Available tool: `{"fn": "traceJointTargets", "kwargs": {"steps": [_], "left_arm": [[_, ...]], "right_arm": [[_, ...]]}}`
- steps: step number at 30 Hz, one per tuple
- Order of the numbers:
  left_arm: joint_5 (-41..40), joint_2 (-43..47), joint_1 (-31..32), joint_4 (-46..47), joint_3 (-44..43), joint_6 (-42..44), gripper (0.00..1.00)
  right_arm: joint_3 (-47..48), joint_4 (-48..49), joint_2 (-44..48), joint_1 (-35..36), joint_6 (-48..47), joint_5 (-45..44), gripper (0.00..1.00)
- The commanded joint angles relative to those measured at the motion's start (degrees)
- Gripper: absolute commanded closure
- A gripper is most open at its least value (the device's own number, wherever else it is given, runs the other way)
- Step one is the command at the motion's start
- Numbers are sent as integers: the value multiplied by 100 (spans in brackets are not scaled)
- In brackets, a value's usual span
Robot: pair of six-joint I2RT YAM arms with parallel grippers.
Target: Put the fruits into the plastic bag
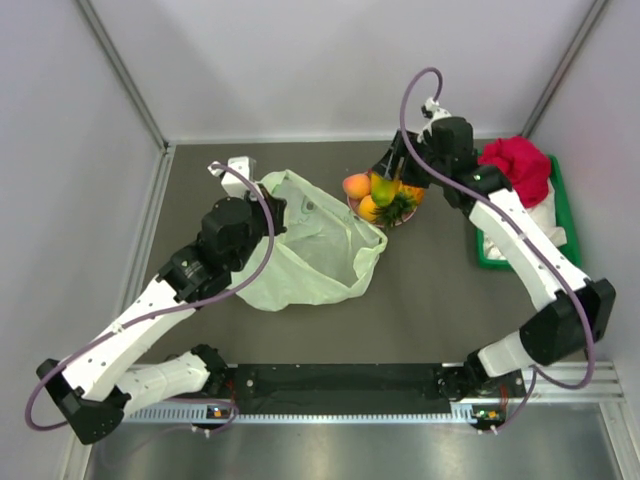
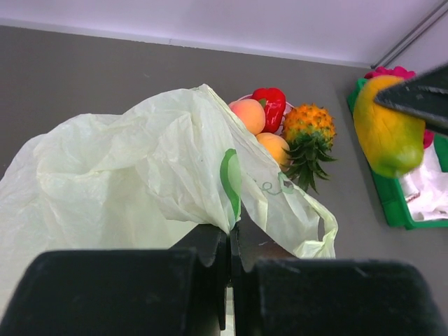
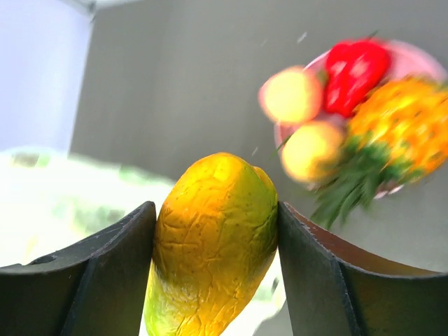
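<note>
Next I will move my right gripper back, to the left in the top view and down into the bag's opening (image 1: 322, 242), since my left gripper holds the bag's rim up.
The pale-green plastic bag (image 1: 310, 255) lies crumpled left of centre. My left gripper (image 1: 272, 207) is shut on its upper rim, and in the left wrist view the film (image 2: 126, 175) rises out of the shut left gripper (image 2: 229, 231). My right gripper (image 1: 386, 178) hangs over the pink plate (image 1: 352, 203), shut on a yellow-green mango (image 3: 213, 266) that fills the space between its jaws and also shows as the mango (image 2: 388, 133) in the left wrist view. On the plate sit a red fruit (image 2: 270, 105), a small pineapple (image 2: 309, 126) and two orange round fruits (image 2: 248, 115).
A green tray (image 1: 566, 205) at the right edge holds a big red cloth bundle (image 1: 518, 165) and something white (image 1: 548, 222). Grey walls close in the table on three sides.
</note>
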State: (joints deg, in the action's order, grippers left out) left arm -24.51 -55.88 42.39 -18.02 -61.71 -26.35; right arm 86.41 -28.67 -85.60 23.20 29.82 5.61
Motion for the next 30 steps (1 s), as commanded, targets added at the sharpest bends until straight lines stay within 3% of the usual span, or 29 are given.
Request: {"fn": "traceJointTargets", "kwargs": {"steps": [1, 6, 13, 18, 24, 30], "left_arm": [[-54, 94, -12, 317, 133, -309, 100], [-124, 270, -12, 282, 291, -362, 100], [-159, 410, -12, 18, 273, -555, 100], [-133, 630, -12, 97, 467, -661, 100], [-89, 762, -12, 0, 555, -705, 100], [-36, 728, -12, 158, 625, -740, 100]], "right_arm": [[-668, 545, 614, 219, -29, 1169, 77], [-880, 783, 387, 773, -126, 2075, 77], [-187, 494, -553, 1494, -503, 2568, 81], [-265, 477, -887, 1626, -337, 1831, 80], [560, 212, -1748, 1626, -372, 1057, 80], [658, 362, -2154, 1959, -670, 337, 81]]}}
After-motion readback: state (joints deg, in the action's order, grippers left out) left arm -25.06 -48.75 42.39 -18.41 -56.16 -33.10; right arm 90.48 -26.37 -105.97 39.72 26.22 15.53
